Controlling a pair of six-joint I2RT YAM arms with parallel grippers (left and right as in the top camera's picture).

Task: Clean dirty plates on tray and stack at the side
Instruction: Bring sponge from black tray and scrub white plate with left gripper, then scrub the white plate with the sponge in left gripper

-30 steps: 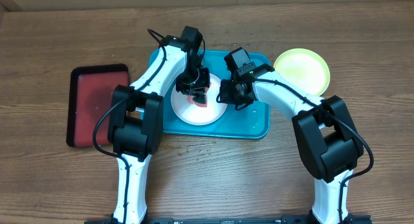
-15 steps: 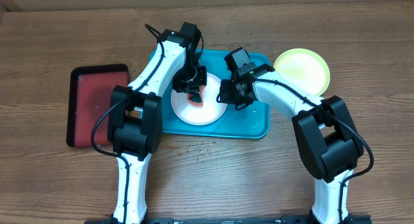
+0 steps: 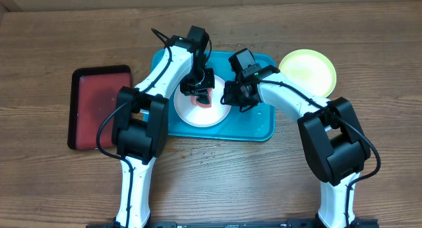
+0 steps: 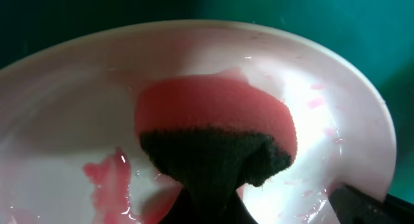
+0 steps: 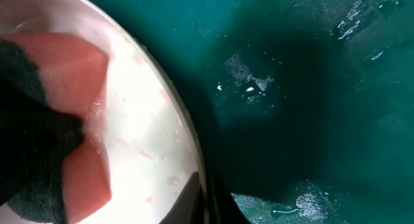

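My left gripper should go up, move over the dark red tray (image 3: 108,111) and let go of the sponge, because the tray is empty and lies to the gripper's left in the overhead view.
The white plate (image 3: 198,116) lies on the teal tray (image 3: 257,126). My left gripper (image 3: 198,89) is shut on a red sponge with a dark scouring side (image 4: 213,117) and presses it onto the plate (image 4: 65,107). A wet red smear (image 4: 107,179) lies beside the sponge. My right gripper (image 3: 229,96) is shut on the plate's right rim (image 5: 184,136), with one finger (image 5: 197,198) over the edge. The yellow-green plate (image 3: 307,70) lies on the table right of the tray. The light blue plate is not in view.
A dark red, black-rimmed tray (image 3: 99,106) lies on the wooden table left of the teal tray. The teal tray's bare right part is wet (image 5: 310,88). Both arms reach over the teal tray from the front.
The left gripper slid the sponge a little up and left across the white plate, then back down and right. The right gripper and the plates have not moved.
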